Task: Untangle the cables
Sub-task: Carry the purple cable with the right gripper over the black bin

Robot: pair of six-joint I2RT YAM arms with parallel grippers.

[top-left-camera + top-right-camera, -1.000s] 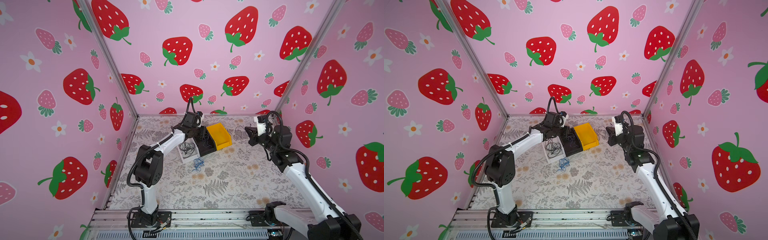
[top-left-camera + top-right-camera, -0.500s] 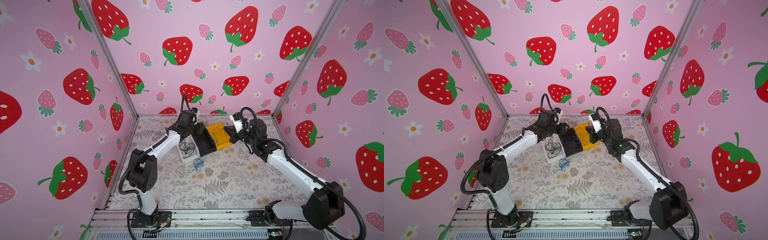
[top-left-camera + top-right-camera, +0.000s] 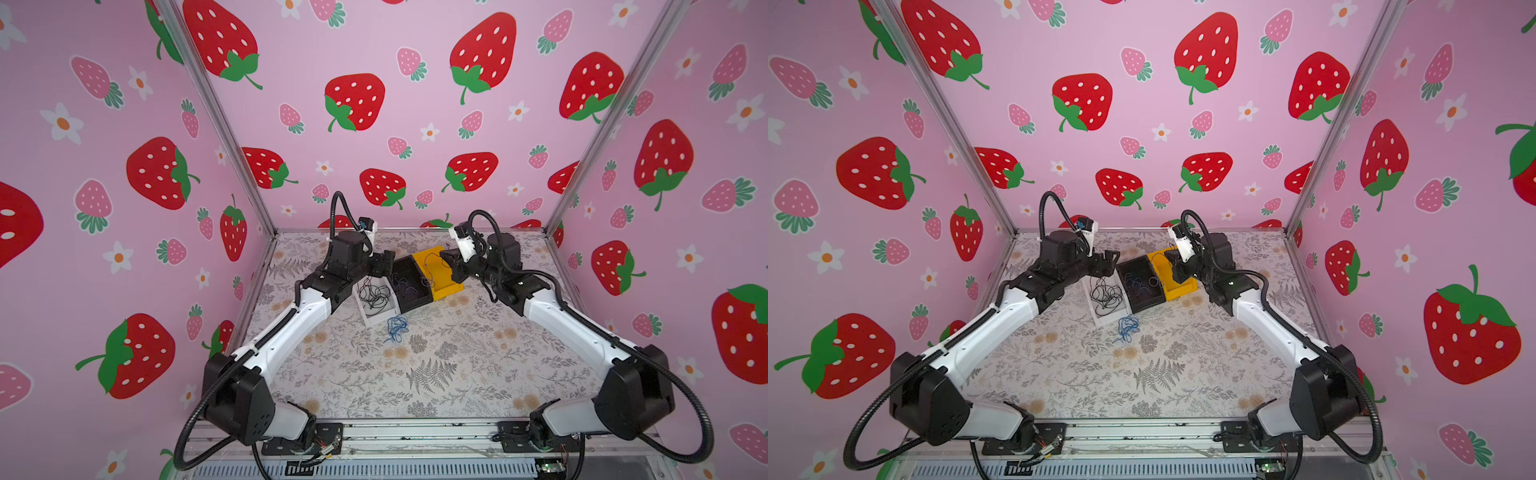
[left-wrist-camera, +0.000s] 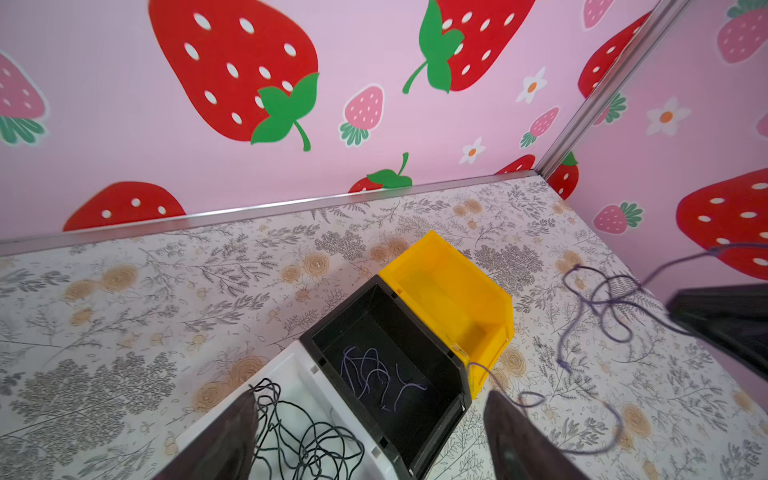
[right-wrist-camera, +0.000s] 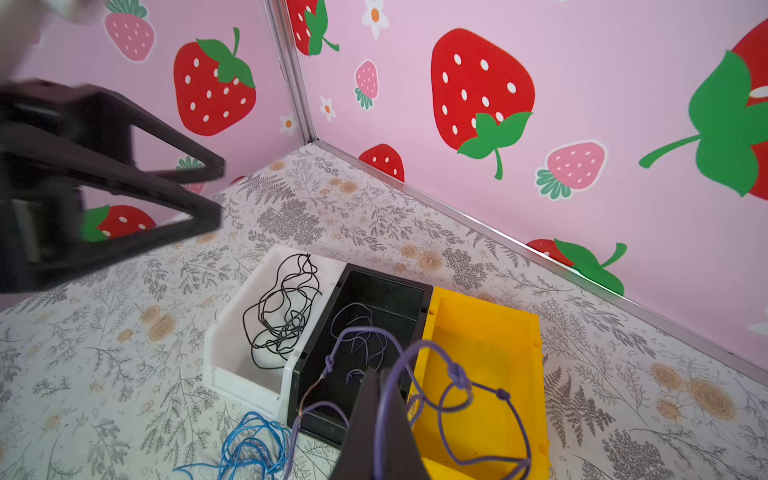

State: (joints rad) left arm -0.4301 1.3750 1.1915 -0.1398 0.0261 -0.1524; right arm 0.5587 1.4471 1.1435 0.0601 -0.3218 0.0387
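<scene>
I need to move my right gripper from the yellow bin (image 5: 490,340) over the loose purple cables and down to let go of the knotted cable, because the loose purple cables are already in the black bin.
My right gripper (image 5: 376,376) is shut on a knotted purple cable (image 5: 454,372), whose loops hang over the yellow bin (image 5: 490,340). The same cable (image 4: 602,299) dangles in the left wrist view. In both top views the right gripper (image 3: 446,264) (image 3: 1173,266) hovers at the yellow bin's far end. My left gripper (image 4: 370,401) (image 3: 384,264) is open and empty above the white bin (image 5: 224,357) and the black bin (image 5: 386,286). Black cables (image 5: 282,311) lie curled in the white bin. Loose purple cables (image 4: 374,374) lie in the black bin. A blue cable (image 3: 397,328) lies on the table.
The three bins stand side by side near the back wall, the white bin (image 3: 370,318) leftmost and the yellow bin (image 3: 442,289) rightmost. The floral table (image 3: 436,374) stretches toward the front rail. Pink strawberry walls close off the back and both sides.
The left gripper has opened and drawn back a little to the left. The right arm has swung in from the right, carrying the purple cable over the yellow bin.
</scene>
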